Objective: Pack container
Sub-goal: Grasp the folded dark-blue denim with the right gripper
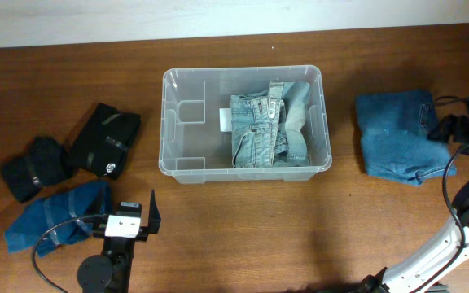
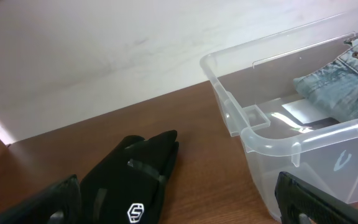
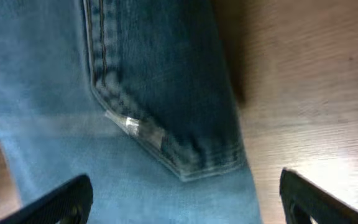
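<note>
The right gripper's open fingers are on either side of the darker blue jeans' edge (image 1: pixel 441 151) farthest from the container (image 1: pixel 177 167), so the gripper will go down onto that edge next.
The clear plastic container (image 1: pixel 177 167) stands mid-table and holds folded light blue jeans (image 1: pixel 267 122); it also shows in the left wrist view (image 2: pixel 272 140). Folded darker blue jeans (image 1: pixel 393 134) lie to its right and fill the right wrist view (image 3: pixel 135 93). My right gripper (image 1: pixel 450 129) is open and empty just above the jeans' right edge, its fingers (image 3: pixel 182 202) wide apart. My left gripper (image 1: pixel 129 216) is open and empty near the front left, its fingers (image 2: pixel 179 205) in front of a black folded garment (image 2: pixel 129 180).
On the left lie two black folded garments (image 1: pixel 107 140) (image 1: pixel 35 167) and a blue one (image 1: pixel 55 216). A white wall runs behind the table's far edge. The right arm's cable (image 1: pixel 446 183) loops at the right edge.
</note>
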